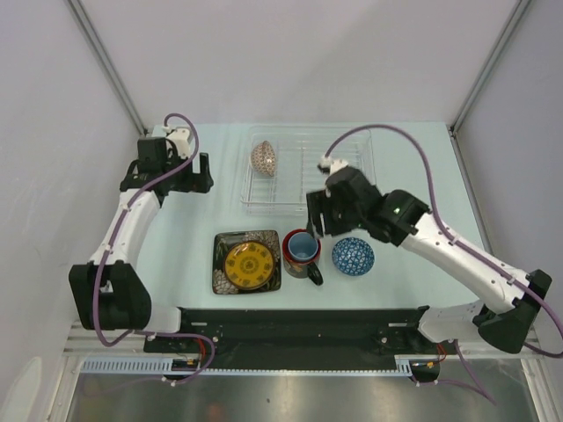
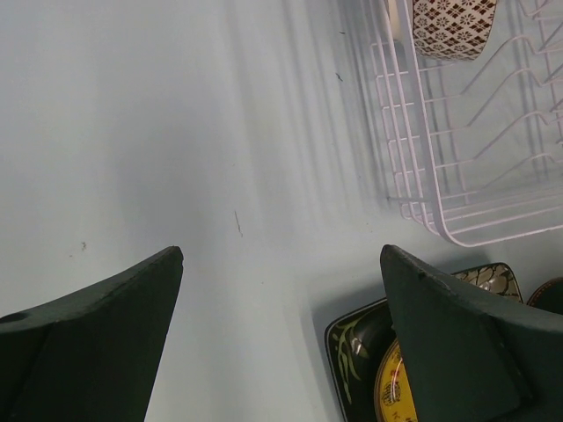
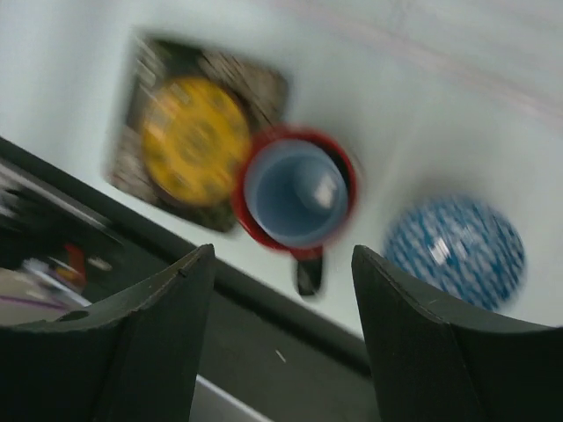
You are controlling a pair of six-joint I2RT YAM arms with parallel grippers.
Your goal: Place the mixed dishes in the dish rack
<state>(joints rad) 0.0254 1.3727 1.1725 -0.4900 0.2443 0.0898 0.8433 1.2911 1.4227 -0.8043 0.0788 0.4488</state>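
My right gripper is to go down beside the mug next, then move back onto the small bowl's mug-side rim point(image 1: 335, 254) point(image 3: 394, 240). An open gap there lets a finger in.
The square dark plate point(image 1: 248, 262) with a yellow centre lies flat near the table's front. The red mug point(image 1: 302, 251) with a light-blue inside stands upright against the plate's right edge. The small blue-patterned bowl point(image 1: 353, 256) sits to the right of the mug. The white wire dish rack point(image 1: 339, 167) stands behind them. My right gripper point(image 1: 315, 216) is open and empty, hovering above and just behind the mug. Its blurred wrist view shows the mug point(image 3: 299, 193), plate point(image 3: 189, 141) and bowl point(image 3: 457, 251) below the gripper point(image 3: 281, 255). My left gripper point(image 1: 208, 174) is open and empty, left of the rack.
A brown-patterned bowl point(image 1: 264, 158) stands on edge in the rack's left end; it also shows in the left wrist view point(image 2: 453, 26), with the rack's ribs point(image 2: 457, 167) and a plate corner point(image 2: 356, 347). A black rail point(image 1: 299, 321) runs along the table's front.
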